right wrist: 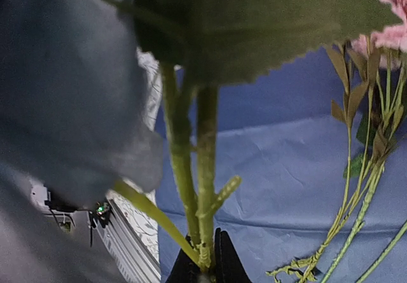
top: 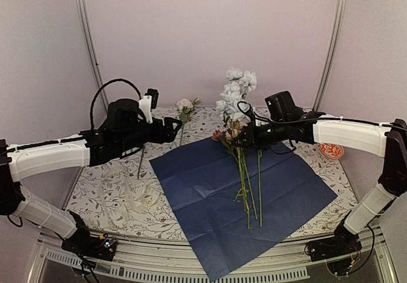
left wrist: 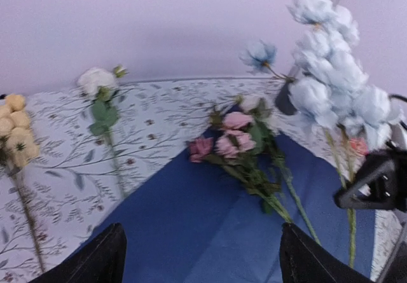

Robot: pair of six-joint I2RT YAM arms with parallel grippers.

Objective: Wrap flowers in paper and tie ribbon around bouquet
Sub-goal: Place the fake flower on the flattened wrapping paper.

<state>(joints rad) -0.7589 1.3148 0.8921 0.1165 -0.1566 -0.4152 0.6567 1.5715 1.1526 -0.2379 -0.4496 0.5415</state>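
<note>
My left gripper should next move down and to the left in the top view onto the yellow flower's stem (top: 141,156) (left wrist: 26,212), not far below the blossoms, because that flower still lies off the paper.
The paper (top: 245,200) lies flat on the table, navy face up. On it rest pink flowers (top: 224,135) with long green stems (top: 247,191). My right gripper (top: 245,133) is shut on the stems (right wrist: 205,187) of a white and pale blue flower spray (top: 236,89) and holds it upright over the paper's far corner. The stems sit pinched between its fingertips (right wrist: 208,265). My left gripper (left wrist: 203,261) hangs open over the paper's left part with nothing between its fingers (left wrist: 102,257). A faint cream band, probably the ribbon (top: 143,199), lies left of the paper. No wrapped bouquet is in view.
A white flower (top: 184,105) and a yellow flower (left wrist: 13,127) lie on the floral tablecloth (top: 108,187) behind and under my left arm. A red-orange dish (top: 331,151) sits at the far right. Metal posts stand at both back corners.
</note>
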